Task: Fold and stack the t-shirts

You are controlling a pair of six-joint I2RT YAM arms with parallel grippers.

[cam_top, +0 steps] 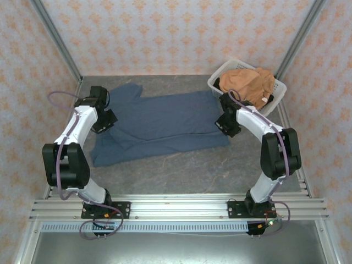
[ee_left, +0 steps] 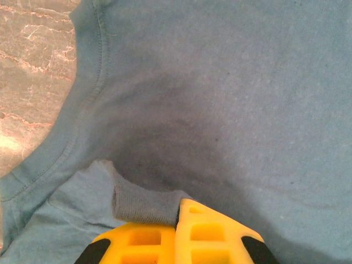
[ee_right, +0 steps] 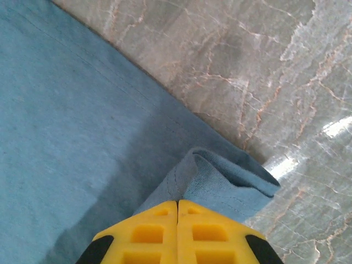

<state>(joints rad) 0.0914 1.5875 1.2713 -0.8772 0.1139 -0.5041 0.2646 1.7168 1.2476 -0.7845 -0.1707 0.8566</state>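
The pinched fold goes down with my left gripper to the shadowed shirt body (cam_top: 119,124) (ee_left: 151,148) just below it next and is released there, since the fold still stands raised.
The slate-blue t-shirt (cam_top: 159,124) lies spread across the table's middle, collar end at the left. My left gripper (cam_top: 105,120) is shut on the slate-blue t-shirt (ee_left: 220,99) near the collar, a fold of cloth pinched between its yellow fingers (ee_left: 212,231). My right gripper (cam_top: 227,122) is shut on the slate-blue t-shirt (ee_right: 66,121) at its hem corner, which bunches up ahead of the yellow fingers (ee_right: 146,234). The orange-tan t-shirt (cam_top: 250,82) is crumpled in the basket at the back right.
A white lattice basket (cam_top: 275,96) stands at the back right, close behind my right arm. The grey marble tabletop (cam_top: 181,170) shows in front of the shirt. Patterned walls and metal posts enclose the table.
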